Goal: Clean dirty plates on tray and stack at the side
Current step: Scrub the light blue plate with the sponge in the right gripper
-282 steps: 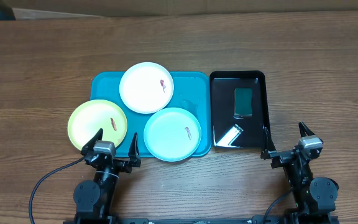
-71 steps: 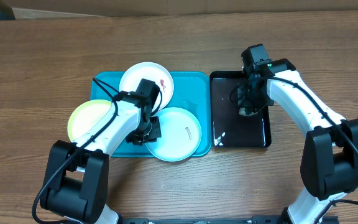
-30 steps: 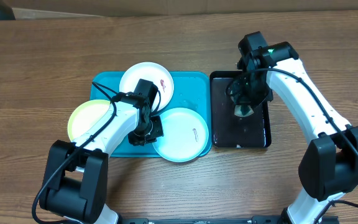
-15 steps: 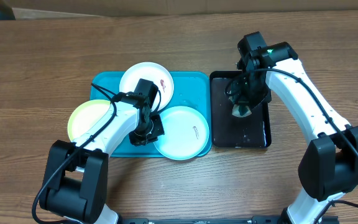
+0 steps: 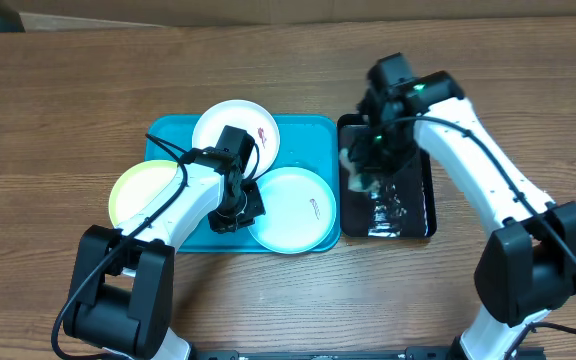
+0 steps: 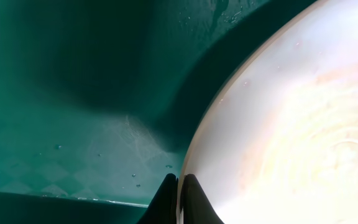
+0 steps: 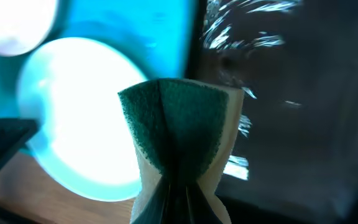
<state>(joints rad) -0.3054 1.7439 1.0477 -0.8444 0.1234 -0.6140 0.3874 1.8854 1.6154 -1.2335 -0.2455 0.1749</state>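
Next, the right gripper wipes the smeared aqua plate. Then it lowers onto the black tray's bottom and releases the sponge (image 7: 176, 124), since that bottom lies below the gripper.
The teal tray (image 5: 168, 135) holds a white plate (image 5: 234, 126) at the back. A yellow-green plate (image 5: 143, 195) overhangs its left rim and an aqua plate (image 5: 293, 210) sits at its front right. White and aqua each show a reddish smear. My left gripper (image 5: 240, 207) is shut on the aqua plate's left rim; the left wrist view shows the fingertips (image 6: 180, 198) pinching the plate (image 6: 291, 124) above the tray floor (image 6: 73, 93). My right gripper (image 5: 360, 165) is shut on a folded green sponge (image 7: 176, 124) over the black tray's left edge, right of the aqua plate (image 7: 73, 112).
A glossy black tray (image 5: 408, 205), wet and streaked, lies right of the teal tray and close beside it. Bare wooden table (image 5: 68, 80) surrounds both trays. Both arms reach in from the near edge.
My right gripper has carried the sponge left from the middle of the black tray to its left edge. The left gripper has come down and closed on the aqua plate.
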